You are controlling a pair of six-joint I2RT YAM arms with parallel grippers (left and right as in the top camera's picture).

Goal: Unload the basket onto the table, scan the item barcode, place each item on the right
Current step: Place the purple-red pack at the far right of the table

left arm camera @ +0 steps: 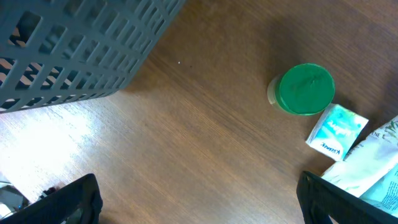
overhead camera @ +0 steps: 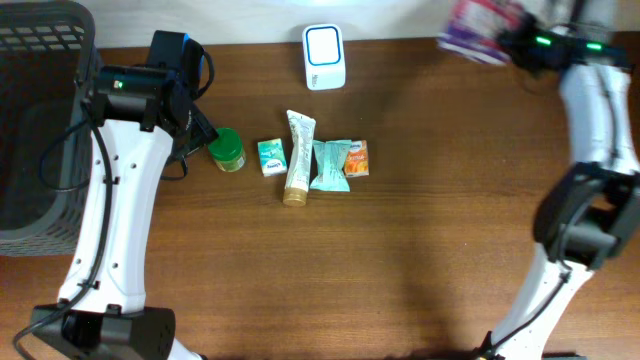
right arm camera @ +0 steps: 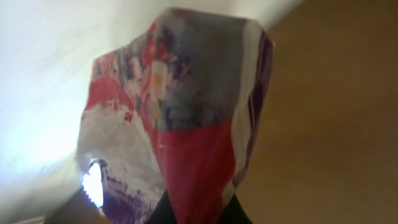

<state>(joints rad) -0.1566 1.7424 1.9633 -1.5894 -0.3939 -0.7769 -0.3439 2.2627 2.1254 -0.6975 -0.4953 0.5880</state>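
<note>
The robot's right gripper should swing sideways and down to let go of the packet, because the clear table surface where it belongs is lower and further to the right in the overhead view.
My right gripper is raised over the table's far right corner and shut on a red, purple and white packet. In the right wrist view the packet fills the frame, blurred, pinched at its lower end between the dark fingers. No barcode shows on it. A white scanner stands at the back middle of the table, left of the packet. My left gripper hangs open over bare wood, with nothing between its fingers, beside a green-lidded jar.
A row lies mid-table: the green-lidded jar, a small green box, a cream tube, a teal packet and an orange packet. A grey slatted basket stands at the left edge.
</note>
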